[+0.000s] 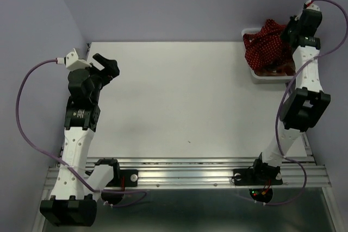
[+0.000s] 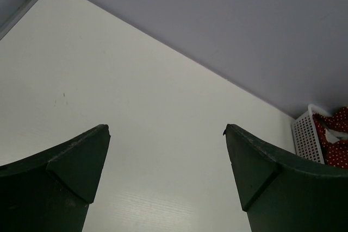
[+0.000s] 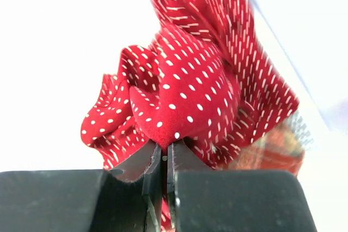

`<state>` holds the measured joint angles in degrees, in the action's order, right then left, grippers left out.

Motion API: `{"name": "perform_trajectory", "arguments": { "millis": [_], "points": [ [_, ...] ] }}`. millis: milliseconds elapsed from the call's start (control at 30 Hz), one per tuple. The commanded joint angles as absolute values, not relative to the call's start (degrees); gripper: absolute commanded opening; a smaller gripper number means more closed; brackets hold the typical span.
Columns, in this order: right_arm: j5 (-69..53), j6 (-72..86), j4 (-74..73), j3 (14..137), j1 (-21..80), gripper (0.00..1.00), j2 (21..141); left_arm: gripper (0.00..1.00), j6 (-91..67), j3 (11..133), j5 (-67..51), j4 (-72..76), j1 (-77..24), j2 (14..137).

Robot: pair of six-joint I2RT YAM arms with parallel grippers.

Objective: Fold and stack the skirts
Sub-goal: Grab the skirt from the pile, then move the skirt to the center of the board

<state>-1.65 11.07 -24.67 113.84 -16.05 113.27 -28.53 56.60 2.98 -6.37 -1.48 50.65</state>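
Note:
My right gripper raises the fold of the skirt bunched over the basket next and carries it across over the table's empty middle.
A dark red polka-dot skirt (image 1: 267, 44) is bunched up over the white mesh basket (image 1: 254, 73) at the table's far right. My right gripper (image 1: 285, 32) is shut on a fold of it, and the wrist view shows the cloth (image 3: 190, 85) pinched between the closed fingers (image 3: 164, 153). A red-and-cream plaid skirt (image 3: 274, 150) lies under it in the basket. I cannot pick out a second polka-dot skirt. My left gripper (image 1: 103, 64) is open and empty above the table's far left, its fingertips (image 2: 98, 139) wide apart.
The white table (image 1: 179, 101) ends at a lilac back wall. The basket also shows at the right edge of the left wrist view (image 2: 307, 134). A metal rail (image 1: 185, 175) with both arm bases runs along the near edge.

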Motion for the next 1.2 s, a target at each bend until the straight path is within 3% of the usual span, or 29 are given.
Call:
{"name": "perform_trajectory", "arguments": {
  "millis": [0, 133, 267, 600, 733, 1000, 1100, 1167],
  "points": [
    [-0.26, 8.62, -14.96, 117.16, -16.35, 0.06, 102.94, 0.99, -26.81, 56.51, 1.93, -4.48, -1.32, 48.78],
    [2.37, 8.70, -12.75, 120.22, -16.35, 0.05, 100.38, 0.99, -26.98, 56.34, 1.85, -4.31, -1.32, 48.43],
    [-4.38, 9.84, -10.90, 124.36, -16.35, 0.06, 99.06, 0.99, -27.07, 56.34, 1.58, -4.22, -1.32, 48.52],
    [-38.92, 24.17, -3.07, 127.53, -13.28, 0.01, 96.24, 0.99, -28.30, 54.93, 0.62, -3.43, -1.32, 48.60],
    [-37.89, 17.15, -10.53, 127.35, 0.41, 0.00, 95.98, 0.99, -29.62, 54.14, 0.26, -3.87, -1.32, 48.52],
    [-38.41, 11.43, -20.74, 132.72, 18.36, 0.01, 100.46, 0.99, -33.04, 54.40, 1.76, -9.40, -1.32, 48.25],
    [-36.05, 10.64, -18.99, 124.75, 19.25, 0.05, 96.08, 0.99, -33.40, 54.40, 2.55, -11.16, -1.32, 46.94],
    [-32.36, 7.84, -18.98, 112.55, 19.25, 0.08, 92.74, 0.99, -33.92, 54.14, 3.69, -12.83, -1.32, 46.06]
  ]
}}
